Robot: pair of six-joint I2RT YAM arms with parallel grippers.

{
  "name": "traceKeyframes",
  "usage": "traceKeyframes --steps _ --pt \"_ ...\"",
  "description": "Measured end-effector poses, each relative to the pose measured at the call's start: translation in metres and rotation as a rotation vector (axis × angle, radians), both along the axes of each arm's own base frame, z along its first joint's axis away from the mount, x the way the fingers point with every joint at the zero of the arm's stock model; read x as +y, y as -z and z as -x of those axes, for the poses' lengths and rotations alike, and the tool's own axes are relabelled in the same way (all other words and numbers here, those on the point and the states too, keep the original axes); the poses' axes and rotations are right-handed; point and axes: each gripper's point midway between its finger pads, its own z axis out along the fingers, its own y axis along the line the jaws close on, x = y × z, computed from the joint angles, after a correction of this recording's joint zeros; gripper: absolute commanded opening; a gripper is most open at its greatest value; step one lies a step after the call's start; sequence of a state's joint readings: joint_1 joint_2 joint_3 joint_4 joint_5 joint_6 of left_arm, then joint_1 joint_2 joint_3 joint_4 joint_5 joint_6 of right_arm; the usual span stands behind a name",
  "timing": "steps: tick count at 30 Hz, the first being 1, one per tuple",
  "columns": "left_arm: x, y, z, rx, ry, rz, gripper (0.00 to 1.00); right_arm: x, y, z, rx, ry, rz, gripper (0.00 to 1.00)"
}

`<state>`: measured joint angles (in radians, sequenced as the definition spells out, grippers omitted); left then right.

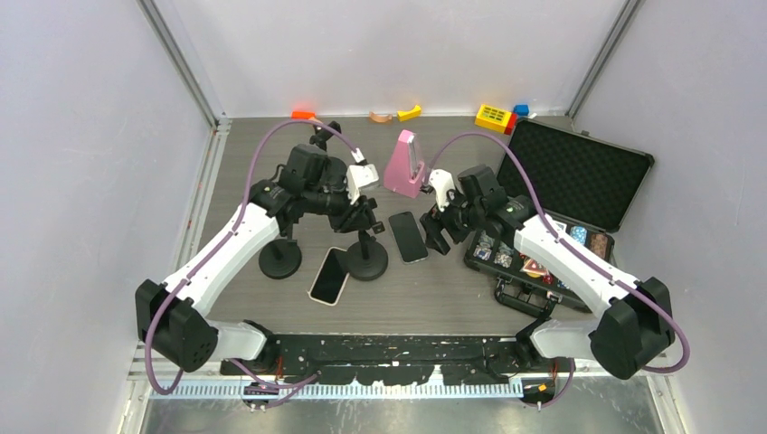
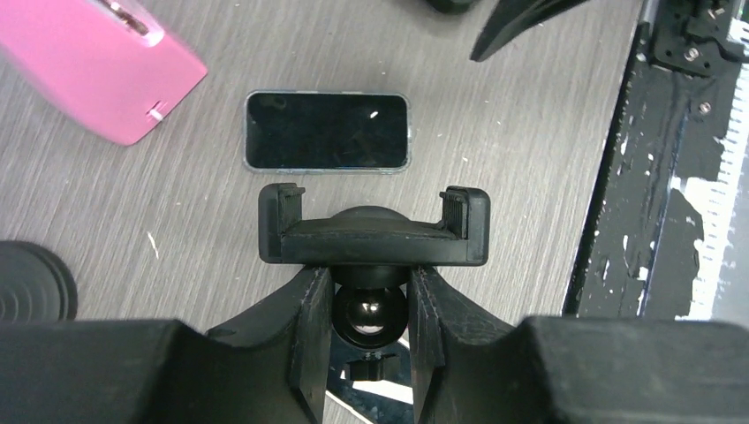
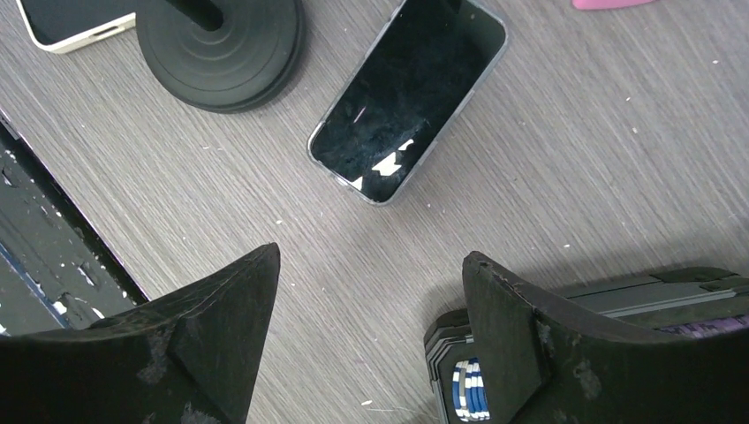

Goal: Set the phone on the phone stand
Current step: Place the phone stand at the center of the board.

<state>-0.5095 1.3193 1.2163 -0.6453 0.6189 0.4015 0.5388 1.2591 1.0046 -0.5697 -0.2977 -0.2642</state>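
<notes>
My left gripper will next pull back toward the robot with a turn, lower the stand and only then release its ball joint [image 2: 369, 315], since the round base is still over the edge of the light-framed phone and needs a clear spot on the tabletop.
A dark phone [image 1: 408, 236] lies flat, screen up, on the table between the arms; it also shows in the left wrist view [image 2: 328, 131] and in the right wrist view [image 3: 408, 93]. A black phone stand [image 1: 368, 260] stands on a round base left of it. Its empty clamp cradle [image 2: 374, 234] faces the phone. My left gripper [image 2: 366, 284] is shut on the stand's ball joint [image 2: 369, 315], just under the cradle. My right gripper [image 3: 371, 265] is open and empty, hovering above the table just right of the phone, as the top view [image 1: 440, 231] shows.
A second phone with a white rim [image 1: 328, 276] lies by the stand's base. A second stand [image 1: 280, 259] is further left. A pink wedge-shaped object [image 1: 402, 163] stands behind the phone. An open black case [image 1: 579, 172] with poker chips [image 3: 469, 389] sits right.
</notes>
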Motion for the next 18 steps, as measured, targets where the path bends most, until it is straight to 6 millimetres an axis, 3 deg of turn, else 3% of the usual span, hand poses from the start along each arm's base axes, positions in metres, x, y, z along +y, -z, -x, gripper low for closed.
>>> traceKeyframes --steps 6,18 --pt "-0.008 0.002 0.014 -0.006 0.110 0.037 0.00 -0.001 0.010 0.002 0.026 -0.003 0.013 0.81" --pt "-0.028 0.000 0.053 0.005 0.310 0.077 0.00 0.000 0.011 0.001 0.019 -0.001 0.008 0.81"
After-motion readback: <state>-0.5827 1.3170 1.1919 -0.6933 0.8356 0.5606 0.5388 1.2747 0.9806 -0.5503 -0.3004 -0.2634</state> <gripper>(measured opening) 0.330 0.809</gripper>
